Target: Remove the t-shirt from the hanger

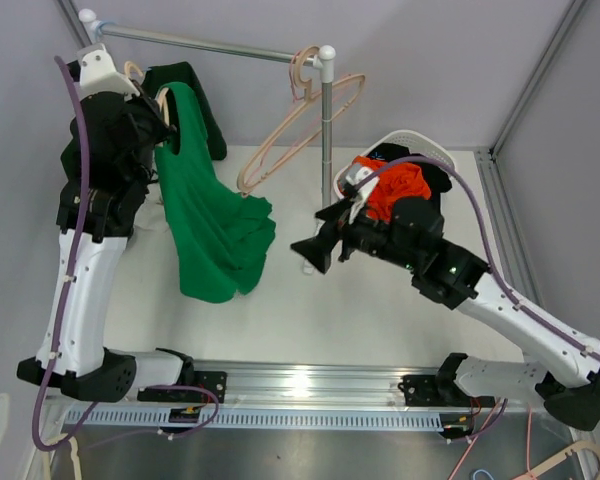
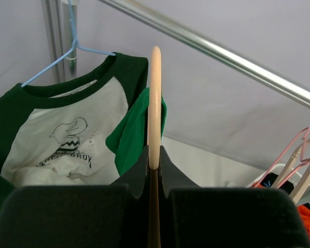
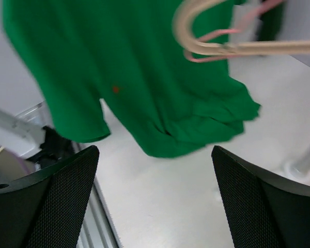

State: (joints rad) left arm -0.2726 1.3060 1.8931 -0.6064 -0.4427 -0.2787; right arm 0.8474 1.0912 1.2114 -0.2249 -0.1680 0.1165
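Note:
The t-shirt's near shoulder point(image 1: 214, 296) point(image 3: 84, 134) hangs loose below the hanger, so my right gripper will go to the left in the top view and back, onto that shoulder, next.
A bright green t-shirt point(image 1: 215, 225) hangs off a pale wooden hanger point(image 2: 154, 93) at the left end of the rack, its lower half trailing onto the table. My left gripper point(image 1: 165, 125) is shut on that hanger, whose rim stands up between the black fingers point(image 2: 139, 173) in the left wrist view, with a fold of the green t-shirt point(image 2: 132, 132) just beyond. My right gripper point(image 1: 315, 240) hovers open to the right of the cloth with nothing between its fingers. In the right wrist view the t-shirt point(image 3: 144, 82) fills the space ahead of that gripper point(image 3: 155, 175).
A white and dark green raglan shirt point(image 2: 62, 129) on a blue wire hanger hangs behind, under the metal rail point(image 1: 210, 43). Empty pink and beige hangers point(image 1: 300, 120) dangle near the rack's right post point(image 1: 326, 130). A white basket point(image 1: 420, 143) with orange clothes sits at the back right.

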